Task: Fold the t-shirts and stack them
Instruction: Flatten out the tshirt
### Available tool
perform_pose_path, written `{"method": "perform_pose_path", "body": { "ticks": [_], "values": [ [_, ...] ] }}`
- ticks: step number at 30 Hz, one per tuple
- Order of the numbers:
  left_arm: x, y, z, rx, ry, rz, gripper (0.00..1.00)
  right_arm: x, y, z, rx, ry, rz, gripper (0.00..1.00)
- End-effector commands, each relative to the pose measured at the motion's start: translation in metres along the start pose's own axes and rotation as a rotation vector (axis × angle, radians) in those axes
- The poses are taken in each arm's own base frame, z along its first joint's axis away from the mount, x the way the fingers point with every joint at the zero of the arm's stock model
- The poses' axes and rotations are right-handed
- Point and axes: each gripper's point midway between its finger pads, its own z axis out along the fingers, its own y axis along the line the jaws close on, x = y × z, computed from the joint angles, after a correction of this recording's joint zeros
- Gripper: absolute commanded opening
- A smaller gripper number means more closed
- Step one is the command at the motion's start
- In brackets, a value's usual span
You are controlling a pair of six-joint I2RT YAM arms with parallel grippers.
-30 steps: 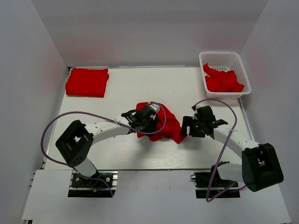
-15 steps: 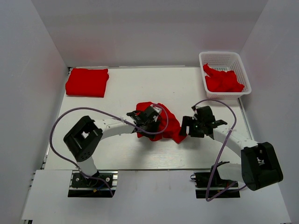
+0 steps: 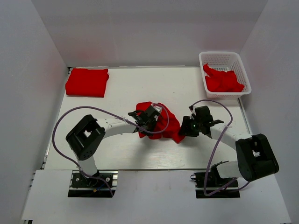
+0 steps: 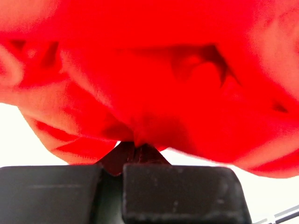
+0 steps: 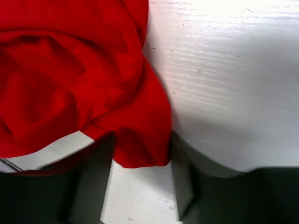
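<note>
The held shirt (image 5: 70, 70) lies crumpled, so my left gripper should go up, outward, and let go while still high above the tabletop beside the folded red t-shirt.
A crumpled red t-shirt (image 3: 169, 125) lies mid-table between both arms. My left gripper (image 3: 149, 123) sits on its left part; in the left wrist view its jaws (image 4: 135, 145) are shut, pinching a fold of the red cloth (image 4: 149, 70) that fills the picture. My right gripper (image 3: 186, 128) is at the shirt's right edge. In the right wrist view it (image 5: 140, 156) stands part open, fingers either side of a corner of the shirt (image 5: 70, 70) that lies on the table. A folded red t-shirt (image 3: 87, 82) rests at the back left.
A white lattice basket (image 3: 224, 54) at the back right holds more crumpled red t-shirts (image 3: 224, 82). White walls enclose the table on three sides. Purple cables loop over both arms.
The left gripper has closed on the cloth. The right gripper has moved left to the shirt's edge and its jaws have narrowed around the corner.
</note>
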Motion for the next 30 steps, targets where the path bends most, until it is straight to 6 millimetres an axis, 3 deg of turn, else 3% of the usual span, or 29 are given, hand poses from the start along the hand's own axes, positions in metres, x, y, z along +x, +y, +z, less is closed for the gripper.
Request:
{"method": "perform_pose_path", "body": {
  "ticks": [1,3,4,5,8,10,12,14,15,16,17,18,20,21,23,27,29,30],
  "values": [
    [-0.032,-0.006,-0.03,0.035,-0.159,-0.023,0.0,0.01,0.003,0.01,-0.046,0.032,0.004,0.47],
    [-0.038,-0.005,-0.04,0.036,-0.196,-0.029,0.0,0.007,0.005,0.012,-0.054,0.023,-0.001,0.31],
    [-0.042,-0.004,-0.05,0.039,-0.226,-0.033,0.0,0.005,0.005,0.012,-0.055,0.019,-0.003,0.1],
    [-0.045,-0.001,-0.056,0.025,-0.243,-0.048,0.0,0.002,0.004,0.011,-0.05,0.002,-0.014,0.0],
    [-0.057,0.008,-0.08,0.005,-0.305,-0.068,0.0,-0.012,0.004,0.003,-0.033,-0.064,-0.051,0.0],
    [-0.058,0.022,-0.093,-0.046,-0.325,-0.091,0.0,-0.033,0.001,-0.008,0.02,-0.155,-0.083,0.0],
    [-0.074,0.03,-0.121,-0.083,-0.398,-0.121,0.0,-0.052,-0.004,-0.024,0.087,-0.237,-0.106,0.0],
    [-0.075,0.05,-0.138,-0.181,-0.421,-0.141,0.0,-0.076,-0.018,-0.048,0.217,-0.338,-0.113,0.0],
    [-0.083,0.054,-0.151,-0.207,-0.452,-0.153,0.0,-0.095,-0.01,-0.068,0.227,-0.419,-0.129,0.0],
    [-0.079,0.068,-0.16,-0.265,-0.441,-0.17,0.0,-0.105,-0.011,-0.08,0.258,-0.45,-0.132,0.0],
    [-0.083,0.081,-0.173,-0.339,-0.472,-0.182,0.0,-0.118,-0.022,-0.096,0.353,-0.514,-0.117,0.0],
    [-0.092,0.085,-0.187,-0.367,-0.502,-0.206,0.0,-0.127,-0.019,-0.115,0.376,-0.556,-0.111,0.0],
    [-0.092,0.105,-0.208,-0.481,-0.52,-0.219,0.0,-0.155,-0.019,-0.152,0.467,-0.668,-0.105,0.0],
    [-0.1,0.109,-0.223,-0.503,-0.551,-0.24,0.0,-0.156,-0.022,-0.163,0.496,-0.678,-0.106,0.0],
    [-0.102,0.121,-0.242,-0.574,-0.577,-0.249,0.0,-0.179,-0.013,-0.204,0.535,-0.798,-0.097,0.0],
    [-0.121,0.128,-0.298,-0.584,-0.709,-0.306,0.0,-0.201,0.005,-0.265,0.554,-0.953,-0.1,0.0],
    [-0.127,0.134,-0.331,-0.573,-0.805,-0.336,0.0,-0.215,0.023,-0.308,0.536,-1.057,-0.113,0.0],
    [-0.129,0.135,-0.346,-0.564,-0.838,-0.329,0.0,-0.217,0.027,-0.316,0.534,-1.07,-0.126,0.0]
  ]
}}
